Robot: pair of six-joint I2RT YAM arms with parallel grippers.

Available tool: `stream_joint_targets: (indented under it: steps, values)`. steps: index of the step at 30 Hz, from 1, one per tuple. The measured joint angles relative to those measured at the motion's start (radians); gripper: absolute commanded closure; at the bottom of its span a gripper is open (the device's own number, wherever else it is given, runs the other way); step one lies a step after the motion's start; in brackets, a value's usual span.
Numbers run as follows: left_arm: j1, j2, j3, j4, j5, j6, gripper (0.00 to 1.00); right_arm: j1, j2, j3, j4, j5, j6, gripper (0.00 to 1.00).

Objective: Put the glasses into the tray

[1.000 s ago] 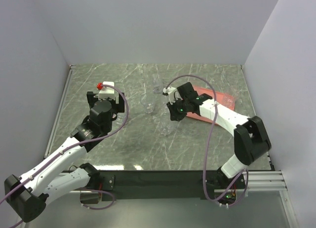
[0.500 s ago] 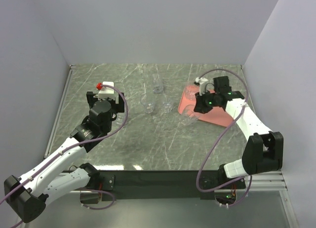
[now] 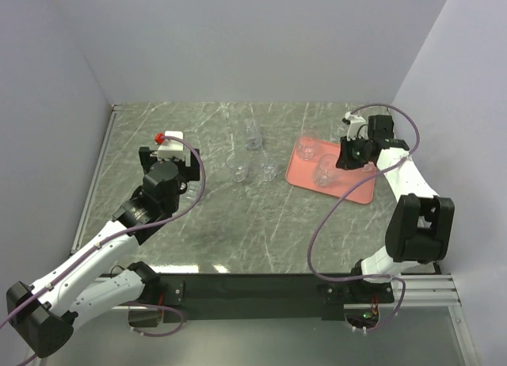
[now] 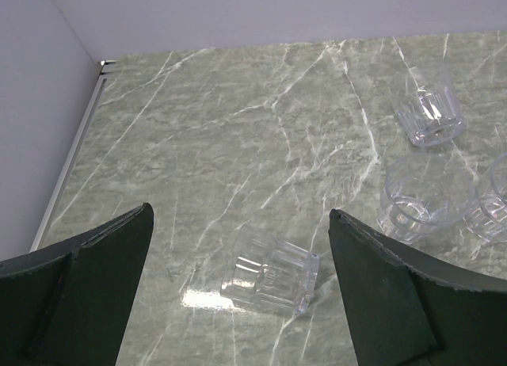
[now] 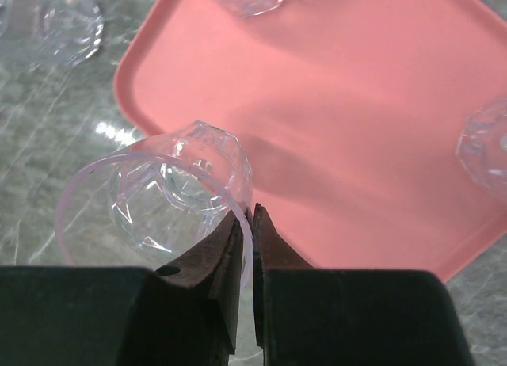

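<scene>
The right gripper moves outward next, lowers the glass into the bare gap (image 3: 332, 151) (image 5: 342, 59) between the tray's glasses and releases it. That gap lies below the gripper and outward.
The salmon-pink tray (image 3: 348, 188) lies at the right of the table. My right gripper (image 3: 336, 165) is shut on the rim of a clear glass (image 3: 323, 173) and holds it tilted above the tray's left part. In the right wrist view the fingers (image 5: 238, 239) pinch that glass (image 5: 170, 200) over the tray's (image 5: 356, 104) near corner. Another glass (image 3: 307, 148) stands on the tray. My left gripper (image 3: 187, 176) is open and empty. A glass (image 4: 269, 275) lies on its side below and between its jaws (image 4: 239, 215).
Two upright glasses (image 3: 252, 136) (image 3: 238, 169) (image 3: 269, 173) stand mid-table left of the tray, and a third lies on its side behind them. They also show in the left wrist view (image 4: 430, 108). A further glass (image 5: 487, 144) sits on the tray at the right wrist view's right edge. White walls enclose the table.
My right arm has swung right from the middle of the table, carrying a glass to above the tray. The left arm has not moved.
</scene>
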State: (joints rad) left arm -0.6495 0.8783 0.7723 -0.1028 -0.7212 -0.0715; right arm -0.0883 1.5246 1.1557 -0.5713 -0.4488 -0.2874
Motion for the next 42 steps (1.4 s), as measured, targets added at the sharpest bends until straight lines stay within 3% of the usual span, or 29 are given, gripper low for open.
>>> stream_joint_targets:
  steps: [14,42]
  values:
    - [0.000,0.001,0.000,0.000,0.001,0.000,0.02,-0.024,0.179,0.169,0.036,0.099,0.079,1.00]
    - [0.000,0.003,0.000,0.000,0.002,0.000,0.02,-0.034,0.387,0.366,0.023,0.158,0.130,1.00]
